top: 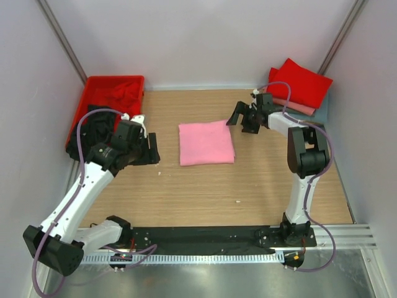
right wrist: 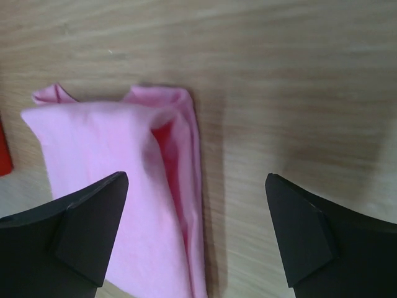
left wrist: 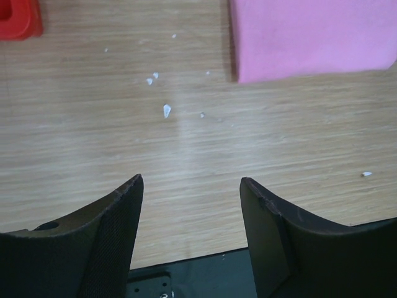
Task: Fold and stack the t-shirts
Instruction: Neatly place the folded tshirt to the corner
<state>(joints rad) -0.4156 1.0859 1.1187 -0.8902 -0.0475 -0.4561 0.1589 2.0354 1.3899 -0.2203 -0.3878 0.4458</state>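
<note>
My right gripper isn't at the side edge of the pink t-shirt [top: 206, 142] yet. It needs to shift toward the t-shirt and lower onto that edge near the t-shirt's far corner.
A light pink t-shirt [top: 206, 142] lies folded into a square at the table's middle; it also shows in the left wrist view [left wrist: 310, 37] and the right wrist view [right wrist: 118, 186]. A stack of folded shirts sits at the back right: bright red [top: 299, 82] on top, salmon [top: 296, 107] and grey-blue [top: 321, 112] under it. My left gripper [top: 152, 149] [left wrist: 191, 186] is open and empty, left of the pink shirt. My right gripper [top: 240, 119] [right wrist: 197, 180] is open and empty over the pink shirt's far right edge.
A rigid red plastic tray [top: 93, 84] stands at the back left with crumpled red cloth [top: 124, 93] and dark cloth [top: 96, 133] in it; its corner shows in the left wrist view [left wrist: 18, 18]. White crumbs [left wrist: 166, 110] lie on the wood. Walls close in left, right and behind.
</note>
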